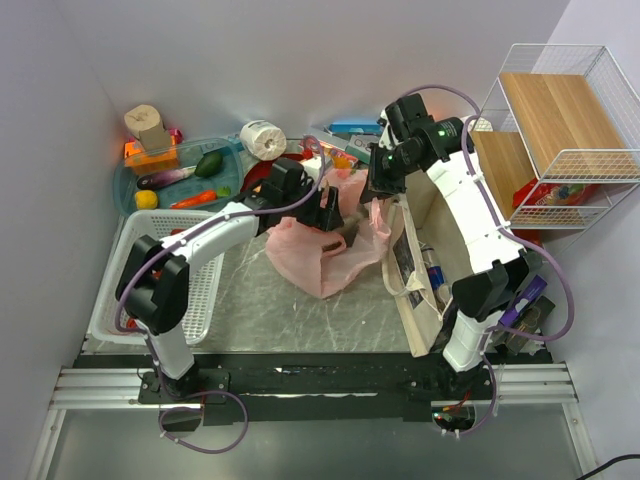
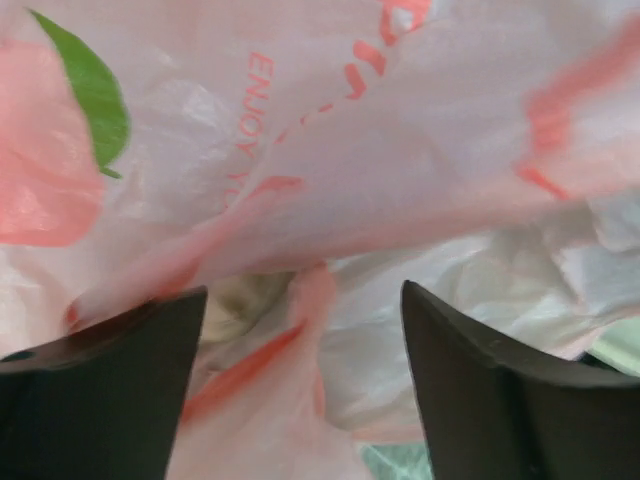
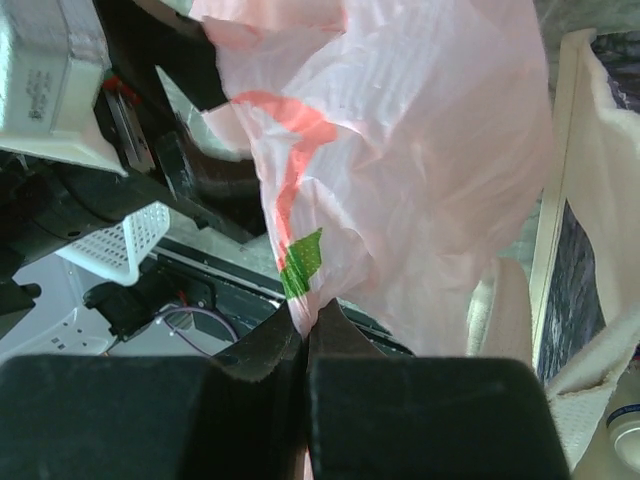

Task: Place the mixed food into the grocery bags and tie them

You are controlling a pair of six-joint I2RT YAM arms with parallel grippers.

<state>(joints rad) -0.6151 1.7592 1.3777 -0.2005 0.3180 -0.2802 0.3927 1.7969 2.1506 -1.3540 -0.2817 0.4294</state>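
The bag's edge is in my right gripper, so my left gripper will next lift off the film. Then it will lower onto the carrot's leafy end [image 1: 222, 192] in the tray.
The pink plastic bag [image 1: 325, 255] lies crumpled mid-table, its right side lifted. My right gripper [image 1: 375, 185] is shut on an edge of it; in the right wrist view the fingers pinch the film [image 3: 400, 150] at the gripper [image 3: 310, 322]. My left gripper [image 1: 333, 215] is open, pressed close to the bag [image 2: 400, 150], with a fold of film between the spread fingers [image 2: 500, 390]. The beige tote [image 1: 425, 215] stands at the right, with a blue-labelled bottle [image 1: 433, 272] in it. A purple eggplant [image 1: 165, 178], green avocado [image 1: 208, 163] and yellow lemon [image 1: 147, 199] lie in a teal tray [image 1: 128, 190].
A white slotted basket [image 1: 205, 290] sits at the left front. A paper roll [image 1: 263, 139] and a wooden block [image 1: 148, 125] stand at the back. A wire rack with wooden shelves [image 1: 560, 130] fills the right back corner. The tote's wall [image 3: 600, 200] is beside the right gripper.
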